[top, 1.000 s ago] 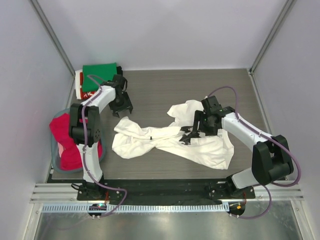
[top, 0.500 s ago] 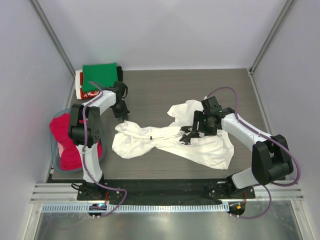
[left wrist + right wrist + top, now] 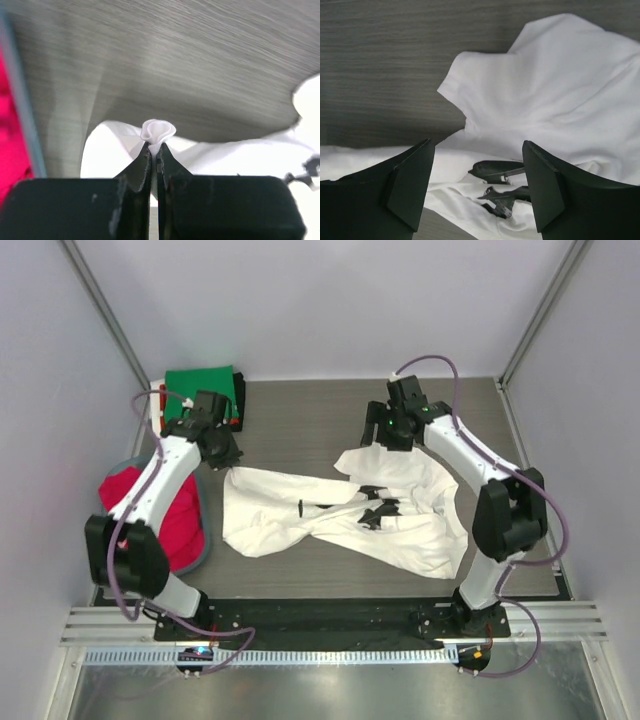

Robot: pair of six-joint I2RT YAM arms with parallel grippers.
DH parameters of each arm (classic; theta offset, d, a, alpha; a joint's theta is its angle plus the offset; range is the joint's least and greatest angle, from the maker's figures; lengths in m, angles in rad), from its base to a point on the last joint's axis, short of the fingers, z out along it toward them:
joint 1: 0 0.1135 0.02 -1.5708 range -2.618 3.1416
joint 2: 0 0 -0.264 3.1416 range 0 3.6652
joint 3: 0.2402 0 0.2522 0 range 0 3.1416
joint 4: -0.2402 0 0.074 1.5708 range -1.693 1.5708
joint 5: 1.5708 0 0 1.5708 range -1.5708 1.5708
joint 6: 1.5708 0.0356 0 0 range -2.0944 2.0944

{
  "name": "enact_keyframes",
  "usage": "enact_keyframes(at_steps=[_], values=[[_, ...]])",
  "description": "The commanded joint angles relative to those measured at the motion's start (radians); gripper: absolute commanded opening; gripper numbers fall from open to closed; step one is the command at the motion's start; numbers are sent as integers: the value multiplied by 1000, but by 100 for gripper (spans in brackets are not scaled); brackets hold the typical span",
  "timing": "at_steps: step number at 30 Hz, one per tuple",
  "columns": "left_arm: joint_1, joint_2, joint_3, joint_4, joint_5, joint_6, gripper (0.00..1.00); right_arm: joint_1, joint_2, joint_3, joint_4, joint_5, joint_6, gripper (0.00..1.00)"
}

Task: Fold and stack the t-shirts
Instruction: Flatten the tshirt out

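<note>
I should move my right gripper to the left in the top view and down onto the white t-shirt's jutting corner [image 3: 343,462] [image 3: 451,84], because that corner sticks out over bare table.
A crumpled white t-shirt [image 3: 330,525] with small black print [image 3: 378,510] lies across the middle of the table. My left gripper [image 3: 228,457] is shut on its left corner, and a small fold of white cloth [image 3: 158,131] bulges out just past the closed tips [image 3: 156,146]. My right gripper [image 3: 378,434] hovers open over the shirt's far part [image 3: 545,90]. Nothing sits between its fingers, and the black print [image 3: 502,172] lies below them. A folded green t-shirt [image 3: 200,388] rests on a red-and-white one [image 3: 158,412] at the back left.
A grey-blue tub [image 3: 203,545] at the left edge holds a red/pink t-shirt [image 3: 150,505]. Its rim [image 3: 22,115] and red cloth [image 3: 10,140] show at the left of the left wrist view. White walls and metal posts close in the table.
My left gripper closed on the shirt's left corner and lifted it. My right arm rose off the shirt's middle and moved toward the far side, still open.
</note>
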Motion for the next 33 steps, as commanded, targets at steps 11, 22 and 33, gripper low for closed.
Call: enact_keyframes(at_steps=[11,22,33], values=[[-3,-280,-298,-9,43,19,2,7,534,641,-192,38,-106,78],[-2,-327,-487,86,41,42,1,111,677,752,-251,124,-126,78],[-3,-344,-499,102,50,47,0,197,664,663,-292,332,-171,72]])
